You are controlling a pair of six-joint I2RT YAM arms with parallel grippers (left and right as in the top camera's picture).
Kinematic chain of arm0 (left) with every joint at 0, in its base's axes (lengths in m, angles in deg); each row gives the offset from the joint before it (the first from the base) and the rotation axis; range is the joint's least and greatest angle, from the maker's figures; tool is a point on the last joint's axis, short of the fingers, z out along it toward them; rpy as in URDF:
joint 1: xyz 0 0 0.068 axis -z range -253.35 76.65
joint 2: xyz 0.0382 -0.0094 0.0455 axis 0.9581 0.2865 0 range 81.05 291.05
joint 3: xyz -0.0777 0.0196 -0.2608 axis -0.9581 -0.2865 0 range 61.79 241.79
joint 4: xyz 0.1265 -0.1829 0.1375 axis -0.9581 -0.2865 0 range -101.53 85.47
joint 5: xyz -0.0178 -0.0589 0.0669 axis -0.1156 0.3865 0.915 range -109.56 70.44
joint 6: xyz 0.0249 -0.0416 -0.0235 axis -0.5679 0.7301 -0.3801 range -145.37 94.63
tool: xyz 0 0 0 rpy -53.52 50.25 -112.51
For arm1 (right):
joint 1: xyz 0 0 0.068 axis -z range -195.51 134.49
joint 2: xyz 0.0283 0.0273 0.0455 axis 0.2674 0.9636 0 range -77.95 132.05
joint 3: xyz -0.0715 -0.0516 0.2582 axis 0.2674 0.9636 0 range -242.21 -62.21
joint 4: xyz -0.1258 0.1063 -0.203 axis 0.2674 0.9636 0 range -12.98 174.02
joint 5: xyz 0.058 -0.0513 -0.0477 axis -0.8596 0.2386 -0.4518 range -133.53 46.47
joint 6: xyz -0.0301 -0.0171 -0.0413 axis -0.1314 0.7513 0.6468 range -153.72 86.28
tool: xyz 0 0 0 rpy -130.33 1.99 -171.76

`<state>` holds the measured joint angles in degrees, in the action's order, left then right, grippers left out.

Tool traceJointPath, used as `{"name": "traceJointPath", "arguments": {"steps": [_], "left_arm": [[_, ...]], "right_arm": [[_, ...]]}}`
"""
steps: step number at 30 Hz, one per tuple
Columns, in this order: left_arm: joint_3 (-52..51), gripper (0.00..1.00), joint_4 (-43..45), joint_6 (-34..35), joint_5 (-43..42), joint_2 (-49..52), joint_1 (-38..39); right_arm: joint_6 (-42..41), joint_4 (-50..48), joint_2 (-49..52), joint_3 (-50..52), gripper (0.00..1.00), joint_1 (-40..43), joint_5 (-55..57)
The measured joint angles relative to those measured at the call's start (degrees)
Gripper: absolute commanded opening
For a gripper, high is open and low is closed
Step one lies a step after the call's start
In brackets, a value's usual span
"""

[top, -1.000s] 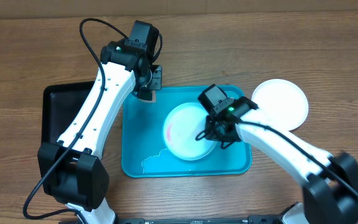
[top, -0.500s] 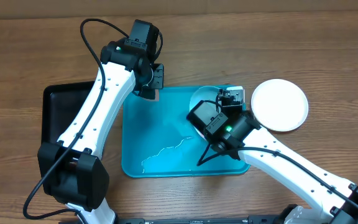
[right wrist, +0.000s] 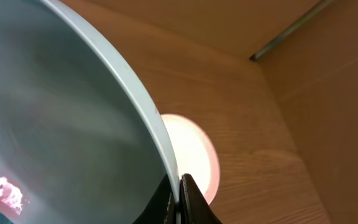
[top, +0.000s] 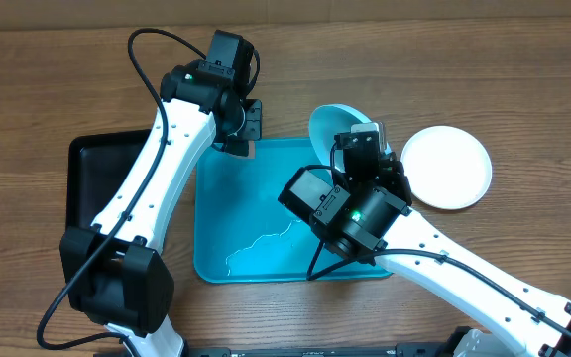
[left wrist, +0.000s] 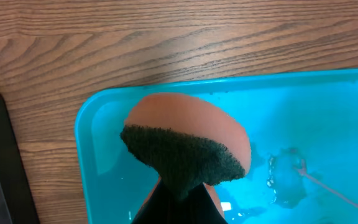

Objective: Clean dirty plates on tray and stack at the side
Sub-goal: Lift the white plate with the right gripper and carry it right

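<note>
I will carry the tilted plate with my right gripper over the white plate (top: 447,167) (right wrist: 190,155), level it, lower it and release it, because that plate is below my gripper, to its right in the overhead view.
My right gripper (top: 373,137) is shut on the rim of a pale blue plate (top: 331,127) and holds it tilted up above the far right corner of the turquoise tray (top: 221,213). In the right wrist view the plate (right wrist: 61,124) fills the left, its rim pinched between my fingers, with a red smear low on it. A white plate (top: 447,167) lies on the table right of the tray and shows behind the held rim (right wrist: 194,155). My left gripper (top: 238,139) is shut on an orange sponge with a dark scrub face (left wrist: 182,152), over the tray's far left corner (left wrist: 98,118). No yellow-green plate is in view.
A black tray (top: 92,183) sits left of the turquoise tray, partly under my left arm. Water streaks and droplets (top: 266,241) lie on the turquoise tray's floor. Wooden table lies all around.
My right gripper has lifted the pale blue plate off the tray floor, tilted it on edge and moved it up and to the far right. The left arm has stayed still.
</note>
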<state>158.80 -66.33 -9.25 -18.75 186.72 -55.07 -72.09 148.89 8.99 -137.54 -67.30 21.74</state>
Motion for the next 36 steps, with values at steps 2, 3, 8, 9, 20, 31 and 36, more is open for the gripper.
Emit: {"name": "traceJointPath", "arguments": {"steps": [2, 3, 8, 9, 20, 31, 36], "left_arm": [[0.0, 0.04, 0.1, 0.0, 0.0, 0.0, 0.0], [0.0, 0.04, 0.1, 0.0, 0.0, 0.0, 0.0], [0.0, 0.04, 0.4, 0.0, 0.0, 0.0, 0.0], [0.0, 0.04, 0.5, 0.0, 0.0, 0.0, 0.0], [-1.9, 0.04, 1.4, 0.0, -0.9, 0.0, 0.0], [-1.9, 0.05, 1.6, 0.0, -1.7, 0.0, 0.0], [-1.9, 0.04, 1.6, 0.0, -1.7, 0.0, 0.0]], "right_arm": [[0.0, 0.3, 0.0, 0.0, 0.04, -0.5, 2.2], [0.0, 0.4, 0.0, 0.0, 0.04, -0.8, 3.4], [0.0, 0.7, 0.0, 0.0, 0.04, -2.4, 7.7], [0.0, 0.7, 0.0, 0.0, 0.04, -2.6, 8.0], [-5.7, 0.2, -0.4, 0.0, 0.04, 1.9, -9.0], [7.8, -9.6, -0.4, 2.8, 0.04, 30.2, -49.7], [14.1, -11.7, -0.4, 2.8, 0.04, 48.2, -62.6]]}}
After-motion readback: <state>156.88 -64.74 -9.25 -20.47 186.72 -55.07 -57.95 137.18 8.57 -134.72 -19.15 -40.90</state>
